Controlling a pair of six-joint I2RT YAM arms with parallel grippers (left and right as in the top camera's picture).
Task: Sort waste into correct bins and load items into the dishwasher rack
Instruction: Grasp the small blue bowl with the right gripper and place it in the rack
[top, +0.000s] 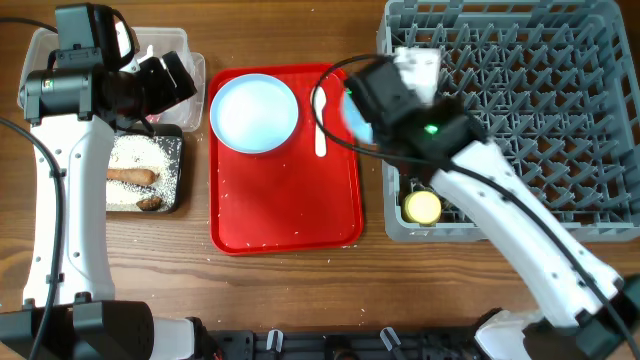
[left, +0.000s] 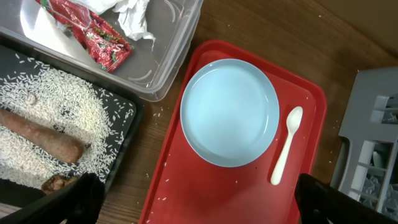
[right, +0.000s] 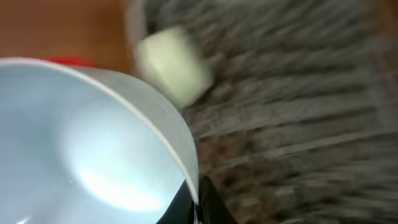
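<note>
Next, the right gripper tilts and lowers the bowl (right: 93, 143) to the gripper's right in the overhead view, since empty rack rows (right: 230, 146) beside the pale cup lie below it there.
A pale blue plate (top: 255, 112) and a white spoon (top: 320, 125) lie on the red tray (top: 290, 210). My right gripper (top: 365, 105) is shut on the rim of a pale blue bowl (top: 353, 120) and holds it at the left edge of the grey dishwasher rack (top: 540, 110). In the blurred right wrist view the bowl (right: 93, 143) fills the left side, with the fingers (right: 196, 202) pinching its rim. A yellow cup (top: 422, 207) stands in the rack. My left gripper (left: 199, 208) is open and empty above the plate (left: 230, 112) and spoon (left: 286, 146).
The clear box (left: 161, 62) holds the red-and-white wrapper (left: 93, 34). The black tray (top: 170, 150) holds rice, a carrot stub (top: 130, 177) and a brown scrap (top: 150, 202). Loose rice grains dot the red tray and the wooden table.
</note>
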